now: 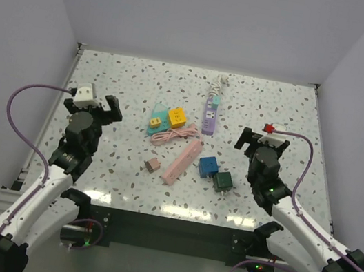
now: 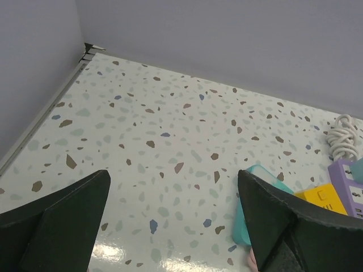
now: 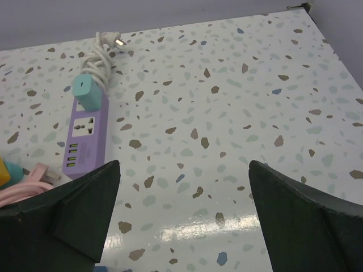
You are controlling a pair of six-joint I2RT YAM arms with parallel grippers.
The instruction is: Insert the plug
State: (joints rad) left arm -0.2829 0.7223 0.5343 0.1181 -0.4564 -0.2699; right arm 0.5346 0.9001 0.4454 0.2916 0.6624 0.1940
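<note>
I'll swing my left gripper across next, turning and lowering around the blue adapter, which lies below it and to its right in the top view.
A purple power strip (image 1: 211, 111) with a teal plug in its far end and a coiled white cord lies at the table's middle back; it also shows in the right wrist view (image 3: 86, 136). A pink power strip (image 1: 183, 161) with a pink cord lies in the middle. Teal (image 1: 155, 120), yellow (image 1: 177, 116), blue (image 1: 207, 166), dark green (image 1: 223, 180) and small pink (image 1: 153, 165) adapters lie around it. My left gripper (image 1: 107, 104) is open and empty at the left. My right gripper (image 1: 260, 136) is open and empty at the right.
White walls close the table on three sides. In the left wrist view the teal adapter (image 2: 258, 187) and yellow adapter (image 2: 323, 198) sit beside my right finger. Bare speckled table lies under both grippers.
</note>
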